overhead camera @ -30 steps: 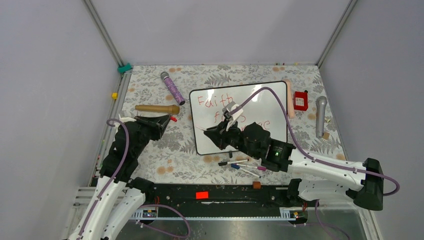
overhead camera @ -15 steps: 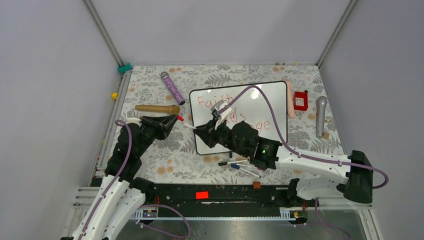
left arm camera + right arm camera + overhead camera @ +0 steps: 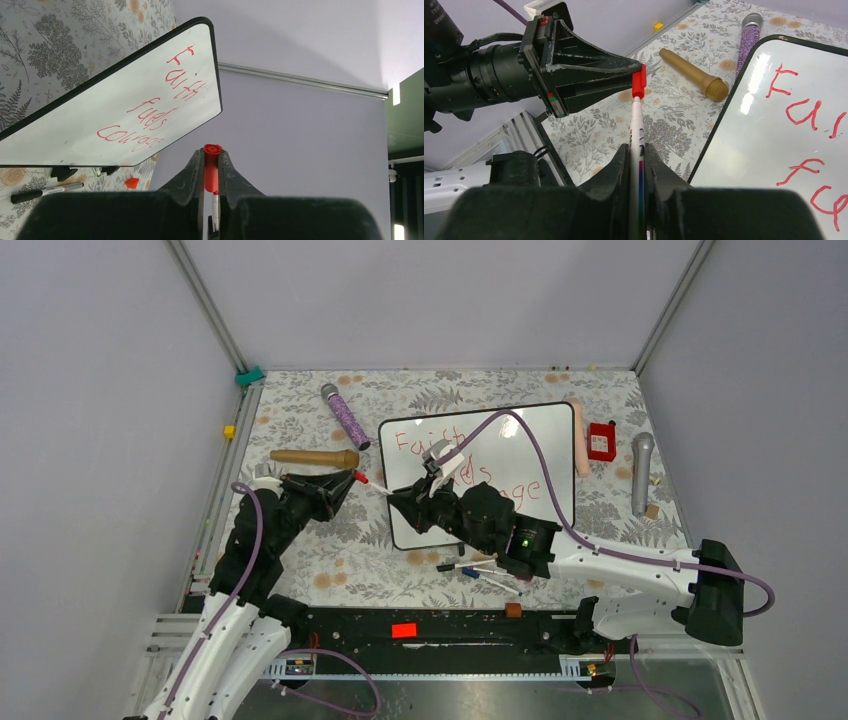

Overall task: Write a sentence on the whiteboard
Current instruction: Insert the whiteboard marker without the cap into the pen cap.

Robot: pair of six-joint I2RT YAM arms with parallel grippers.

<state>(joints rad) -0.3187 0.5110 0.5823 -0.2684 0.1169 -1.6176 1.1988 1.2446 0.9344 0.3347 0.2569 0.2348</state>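
Observation:
My right gripper should next bring the marker toward the red cap (image 3: 360, 477), then back and down beside the board's near corner to release it, as the sentence is written.
The whiteboard (image 3: 545, 440) lies on the flowered table, right of centre. The sentence (image 3: 420, 440) in red reads "Faith fuels courage"; it also shows in the left wrist view (image 3: 155, 107) and partly in the right wrist view (image 3: 804, 110). My left gripper (image 3: 352, 478) is shut on a red cap (image 3: 360, 477), seen between its fingertips (image 3: 212, 167). My right gripper (image 3: 395, 497) is shut on a white marker (image 3: 636, 125) just left of the board. The marker's end meets the red cap (image 3: 639, 82) at the left gripper's tips (image 3: 629, 70).
A purple microphone (image 3: 345, 416) and a tan one (image 3: 315, 457) lie left of the board. A silver microphone (image 3: 641, 472), a red box (image 3: 601, 441) and a pink stick (image 3: 578, 435) lie to its right. Several markers (image 3: 485, 570) lie by its near edge.
My right gripper has carried the marker left off the board. My left gripper has moved a little right with the cap. Marker end and cap now meet.

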